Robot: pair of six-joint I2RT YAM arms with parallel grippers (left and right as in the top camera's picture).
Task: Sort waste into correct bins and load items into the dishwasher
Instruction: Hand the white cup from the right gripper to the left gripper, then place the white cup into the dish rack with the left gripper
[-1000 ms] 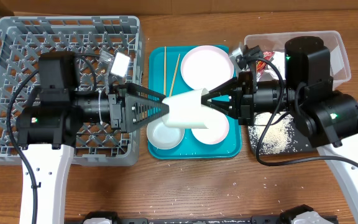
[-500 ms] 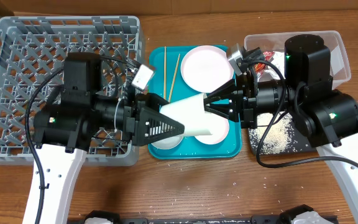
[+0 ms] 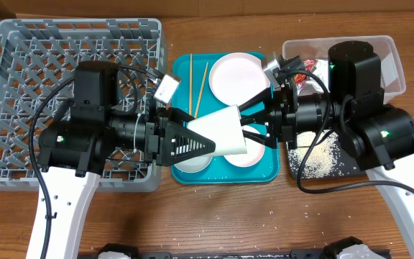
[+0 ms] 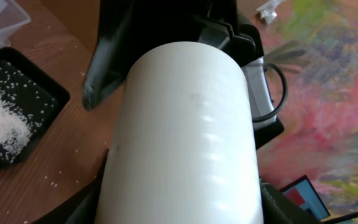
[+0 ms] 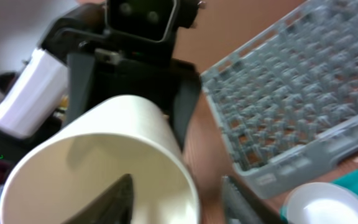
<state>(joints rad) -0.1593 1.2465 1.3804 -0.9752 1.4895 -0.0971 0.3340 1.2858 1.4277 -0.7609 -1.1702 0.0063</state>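
The cup (image 3: 221,132) should go in the rack's near corner (image 3: 121,170), which is below my left gripper and to its left in the overhead view, so I should swing the gripper over and down there to release it.
A white cup (image 3: 221,132) lies on its side in the air above the teal tray (image 3: 182,86). My left gripper (image 3: 203,134) is shut on its base end. In the left wrist view the cup (image 4: 179,143) fills the space between my fingers (image 4: 179,211). My right gripper (image 3: 244,119) is open, one finger inside the cup's mouth and one outside the rim, as its wrist view shows (image 5: 185,202). The grey dish rack (image 3: 20,86) stands at the left. The pale plate (image 3: 236,75) and two chopsticks (image 3: 196,79) lie on the teal tray.
A small white bowl (image 3: 191,160) and another pale dish (image 3: 254,152) sit on the tray under the cup. The clear tub (image 3: 387,47) holds a red wrapper (image 3: 311,66). The black tray (image 3: 300,169) holds rice (image 3: 322,155). Loose grains dot the table front.
My right gripper's fingers have spread apart and let go of the cup's rim. My left gripper came in from the rack side, closed on the cup and now holds it alone.
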